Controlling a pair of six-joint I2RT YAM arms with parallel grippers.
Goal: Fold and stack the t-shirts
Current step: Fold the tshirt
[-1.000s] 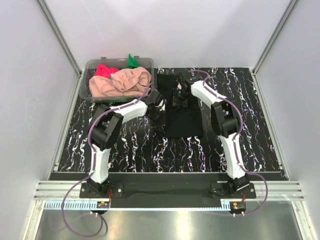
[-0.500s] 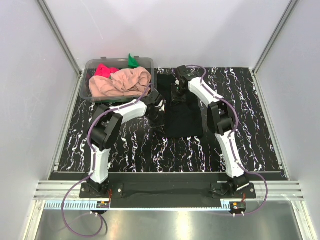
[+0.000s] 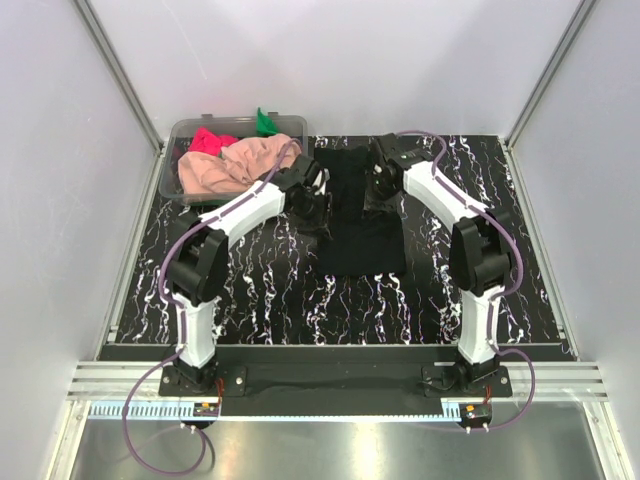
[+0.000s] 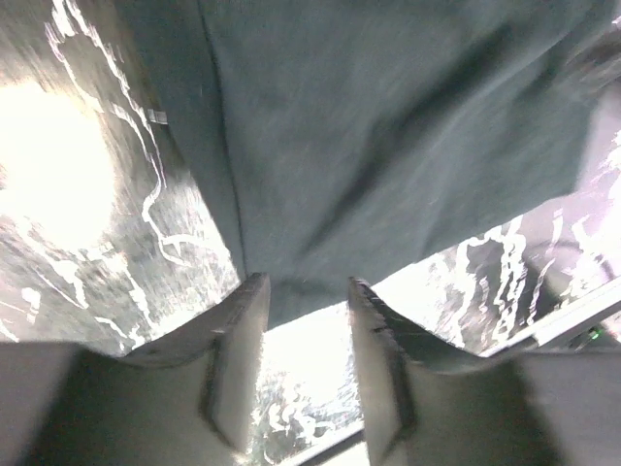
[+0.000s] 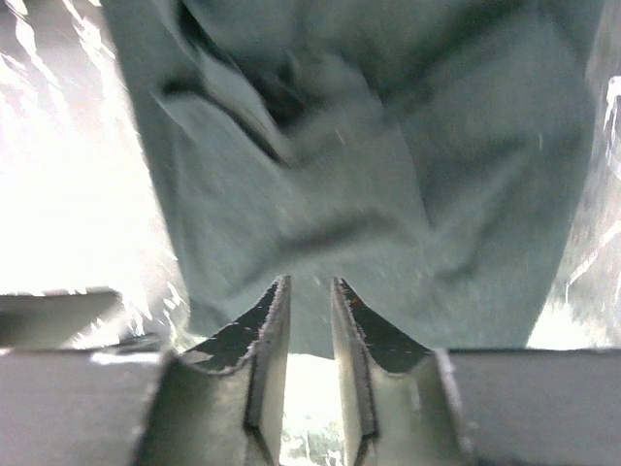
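Observation:
I will next lower my open left gripper back onto the black t-shirt's near corner on the tub's side [image 3: 323,268] [image 4: 283,311] and close it, because that cloth is below and back of the gripper.
The large black t-shirt [image 3: 360,240] lies spread flat on the marbled table, reaching toward the back edge. My left gripper [image 3: 314,207] is at its left edge. In the left wrist view the left gripper [image 4: 308,288] is open, with the shirt [image 4: 388,126] edge at its fingertips. My right gripper [image 3: 380,196] is over the shirt's upper right part. In the right wrist view the right gripper [image 5: 310,283] is narrowly open just above the shirt [image 5: 388,194], with nothing pinched. The peach-pink t-shirt [image 3: 240,165], pink-red t-shirt [image 3: 208,140] and green t-shirt [image 3: 264,122] are bunched in the tub.
The clear plastic tub [image 3: 240,121] stands at the back left corner, close to the left arm's forearm. White walls with metal posts close in the table on three sides. Black marbled table surface [image 3: 260,300] shows in front of the shirt.
My right gripper let go of the black t-shirt and moved up and slightly right. The shirt now lies longer and flat. My left gripper shifted slightly toward the back.

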